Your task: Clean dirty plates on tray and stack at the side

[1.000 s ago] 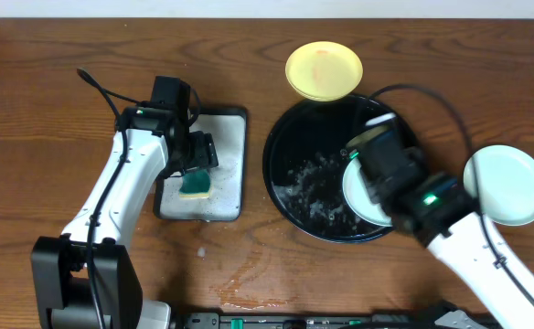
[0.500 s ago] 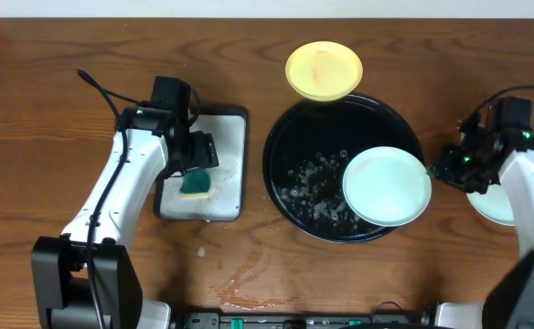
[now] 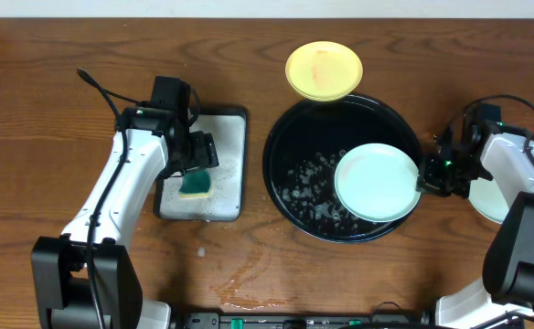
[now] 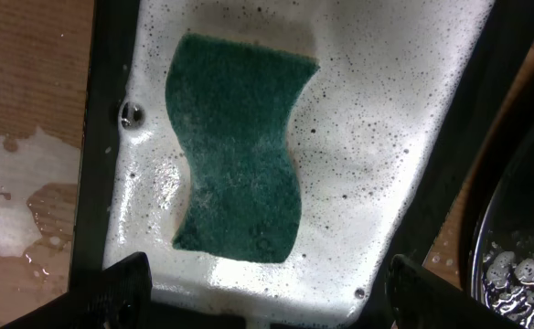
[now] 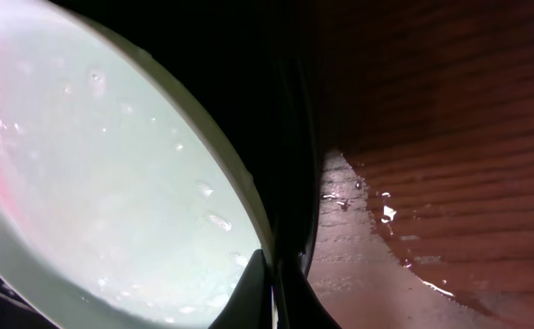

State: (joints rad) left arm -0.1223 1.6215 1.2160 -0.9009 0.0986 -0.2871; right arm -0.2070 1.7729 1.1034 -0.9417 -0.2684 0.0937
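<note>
The drop-covered plate needs to drain next, so I will move my right gripper up and tilt it over the black tray (image 3: 290,146). Then the plate will slip from my closed fingers and drop into the tray beside the suds.
A pale mint-green plate (image 3: 375,181) lies in the right half of the large black tray (image 3: 290,146). My right gripper (image 3: 424,176) is at the plate's right edge. In the right wrist view its fingers (image 5: 273,294) are pinched shut on the rim of this plate (image 5: 93,183), which is wet and has a red smear at its left. A pale yellow plate (image 3: 323,70) rests on the tray's far rim. A second mint-green plate (image 3: 488,206) lies on the wood at far right, partly hidden by my right arm. My left gripper (image 4: 272,302) is open above the green sponge (image 4: 240,169).
The sponge (image 3: 195,185) lies in a soapy rectangular silver tray (image 3: 226,146) left of the black tray. Suds sit in the black tray's middle (image 3: 313,187). Water is spilled on the wood near the front edge (image 3: 249,274) and beside the black tray (image 5: 377,219).
My right arm swung from over the tray out to the right, then came back to the mint plate's right edge. The plate has shifted slightly left. My left arm has not moved.
</note>
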